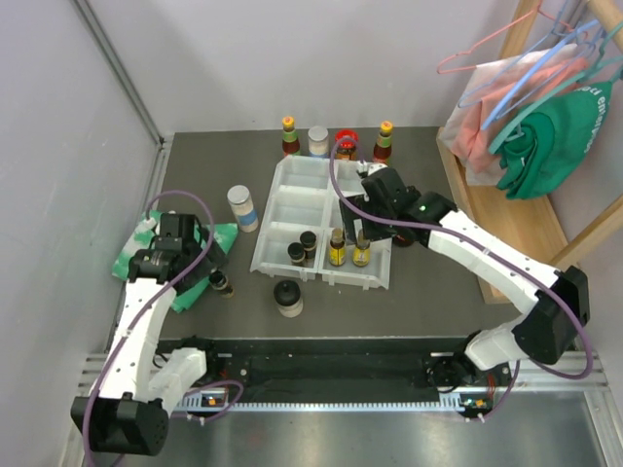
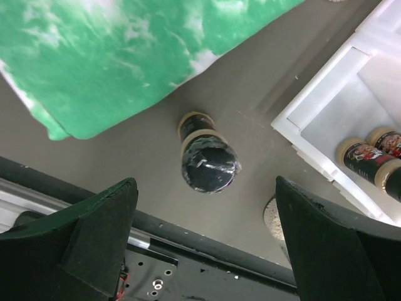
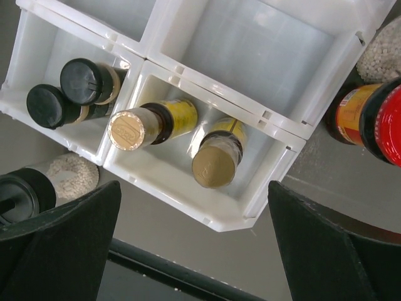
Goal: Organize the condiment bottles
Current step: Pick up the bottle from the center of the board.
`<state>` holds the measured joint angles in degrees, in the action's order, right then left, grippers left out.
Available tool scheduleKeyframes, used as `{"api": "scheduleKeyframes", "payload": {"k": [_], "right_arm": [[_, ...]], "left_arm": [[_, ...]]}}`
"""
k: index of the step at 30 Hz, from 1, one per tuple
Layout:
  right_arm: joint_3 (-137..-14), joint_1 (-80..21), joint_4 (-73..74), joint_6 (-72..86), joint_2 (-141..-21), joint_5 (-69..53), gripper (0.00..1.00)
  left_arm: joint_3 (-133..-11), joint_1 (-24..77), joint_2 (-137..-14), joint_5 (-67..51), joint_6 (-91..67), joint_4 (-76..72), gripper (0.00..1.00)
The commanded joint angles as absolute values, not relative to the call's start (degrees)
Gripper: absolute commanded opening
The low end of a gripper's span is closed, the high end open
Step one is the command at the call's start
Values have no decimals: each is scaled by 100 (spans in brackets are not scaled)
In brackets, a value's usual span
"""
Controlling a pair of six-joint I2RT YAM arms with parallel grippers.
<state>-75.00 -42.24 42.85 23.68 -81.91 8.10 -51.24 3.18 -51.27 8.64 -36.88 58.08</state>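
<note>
I will lower my left gripper around the small bottle's dark cap (image 1: 217, 277) (image 2: 210, 167) and close there, because the bottle stands upright below, lined up between the open fingers.
The white tray (image 1: 292, 175) holds two tiny dark spice jars (image 1: 302, 248) and two gold-capped yellow bottles (image 1: 348, 249) in its near compartments. My right gripper (image 1: 375, 232) hovers open above the yellow bottles (image 3: 215, 166), holding nothing. My left gripper (image 1: 198, 285) is open and empty beside a small dark-capped bottle (image 1: 221, 282), which stands on the table just ahead of the fingers (image 2: 210, 164). A black-capped jar (image 1: 288, 298) stands in front of the tray, and a pale-lidded clear jar (image 1: 242, 207) to its left. Several bottles, among them a red-lidded jar (image 1: 346, 146), line the back.
The green-white cloth (image 1: 146, 248) lies under the left arm, close behind the small bottle (image 2: 125, 56). A wooden rack with hangers and clothes (image 1: 545, 117) stands at the right. Grey walls close the left and back. A black rail (image 1: 321, 370) runs along the near edge.
</note>
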Motion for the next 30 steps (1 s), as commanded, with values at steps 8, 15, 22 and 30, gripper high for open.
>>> {"api": "scheduleKeyframes", "payload": {"k": [8, 15, 22, 30], "right_arm": [[-7128, -4228, 3832, 2470, -7664, 782, 99], [-6926, -4236, 3788, 2513, -7541, 747, 99], [-6628, -4228, 3797, 2557, -7234, 800, 99], [-6398, -4236, 3797, 2610, -6900, 896, 99]], "left_arm": [[-4738, 624, -5985, 887, -4043, 4966, 88], [-4544, 738, -6100, 1107, -4166, 4869, 81], [-4500, 738, -6188, 1169, -4192, 4799, 58], [-4509, 747, -5960, 1275, -4201, 4746, 23]]}}
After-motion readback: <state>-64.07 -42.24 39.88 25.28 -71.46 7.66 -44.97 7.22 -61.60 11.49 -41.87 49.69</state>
